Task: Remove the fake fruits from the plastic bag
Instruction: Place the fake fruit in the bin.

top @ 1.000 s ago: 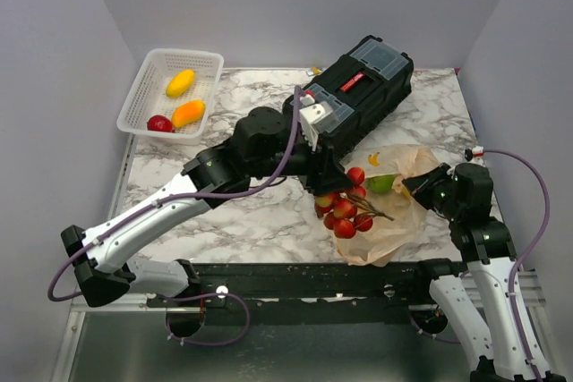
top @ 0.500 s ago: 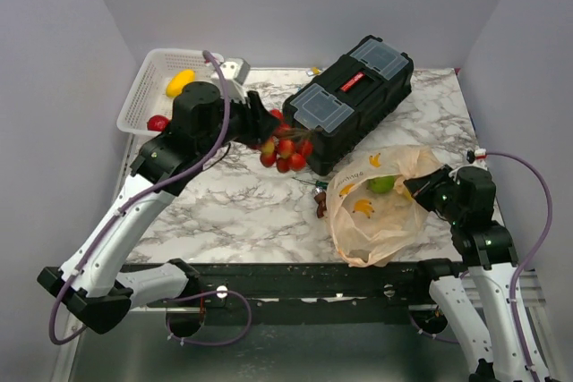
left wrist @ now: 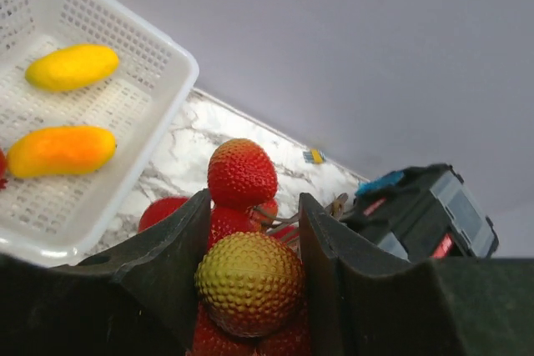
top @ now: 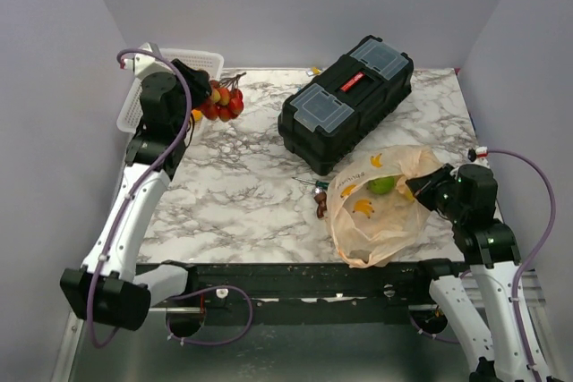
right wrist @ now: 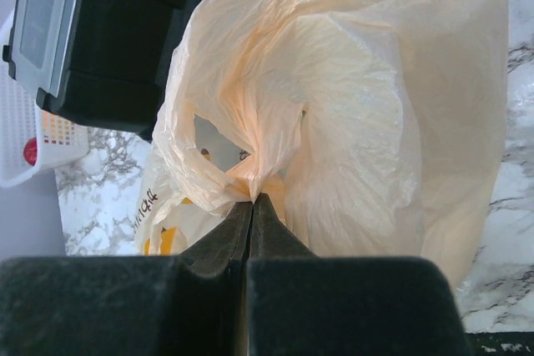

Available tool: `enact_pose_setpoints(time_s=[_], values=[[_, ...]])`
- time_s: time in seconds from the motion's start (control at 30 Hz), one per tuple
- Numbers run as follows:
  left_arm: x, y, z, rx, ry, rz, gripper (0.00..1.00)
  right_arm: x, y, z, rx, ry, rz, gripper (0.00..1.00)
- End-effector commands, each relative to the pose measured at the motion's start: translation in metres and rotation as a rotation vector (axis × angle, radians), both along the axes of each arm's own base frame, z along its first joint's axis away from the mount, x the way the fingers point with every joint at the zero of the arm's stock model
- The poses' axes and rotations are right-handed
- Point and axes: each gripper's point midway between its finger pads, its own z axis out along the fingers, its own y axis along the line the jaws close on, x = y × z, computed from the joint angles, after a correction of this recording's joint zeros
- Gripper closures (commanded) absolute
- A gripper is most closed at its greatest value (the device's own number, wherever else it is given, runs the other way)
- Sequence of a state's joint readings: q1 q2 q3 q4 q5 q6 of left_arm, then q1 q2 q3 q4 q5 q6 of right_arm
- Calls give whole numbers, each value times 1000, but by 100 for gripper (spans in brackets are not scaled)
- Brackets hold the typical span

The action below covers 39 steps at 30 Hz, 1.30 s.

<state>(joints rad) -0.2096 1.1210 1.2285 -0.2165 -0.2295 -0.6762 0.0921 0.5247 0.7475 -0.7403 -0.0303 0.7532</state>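
Observation:
I will move my left gripper outward, over the white mesh basket (top: 198, 62) (left wrist: 82, 99), then down near the yellow oval fruit, as the berry cluster still hangs outside the basket's rim.
My left gripper (top: 201, 93) is shut on the red berry cluster (top: 222, 101) and holds it in the air beside the white mesh basket (top: 215, 62); it fills the jaws in the left wrist view (left wrist: 248, 273). The basket holds a yellow oval fruit (left wrist: 72, 67), an orange oval fruit (left wrist: 61, 150) and a red fruit at its edge. My right gripper (top: 423, 187) is shut on a fold of the pale-orange plastic bag (top: 376, 212), seen pinched in the right wrist view (right wrist: 254, 195). A green round fruit (top: 382, 185) lies inside the bag.
A black toolbox (top: 347, 101) lies diagonally at the back centre. A small brown metal piece (top: 320, 206) lies on the marble table (top: 242, 194) just left of the bag. Grey walls enclose the table on three sides.
My left arm has swung the berry cluster from above the bag, past the toolbox, to the basket at the back left. The right gripper has stayed pinched on the bag.

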Motion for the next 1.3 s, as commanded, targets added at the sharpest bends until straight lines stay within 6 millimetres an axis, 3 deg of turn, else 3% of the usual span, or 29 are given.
enact_pose_setpoints(time_s=[0.0, 0.17, 0.33, 0.4, 0.6, 0.87, 1.03, 1.27], values=[[49, 30, 36, -30, -197, 152, 100, -2, -11, 11, -75, -1, -21, 99], [92, 63, 26, -79, -265, 240, 100, -2, -14, 16, -106, 1, -16, 99], [137, 72, 11, -151, -292, 192, 100, -2, -14, 11, -116, 18, -4, 99], [155, 87, 2, -142, -285, 207, 100, -2, -13, 9, -114, 24, 1, 99], [199, 118, -55, -232, -211, 328, 100, -2, -14, 7, -119, 25, -6, 99], [229, 128, -104, -458, -210, 354, 100, -1, -15, 6, -121, 27, -8, 99], [228, 137, -135, -544, -181, 432, 100, 0, -15, 4, -120, 32, -8, 99], [232, 158, -158, -627, -144, 479, 100, -1, -15, 3, -120, 36, -8, 99]])
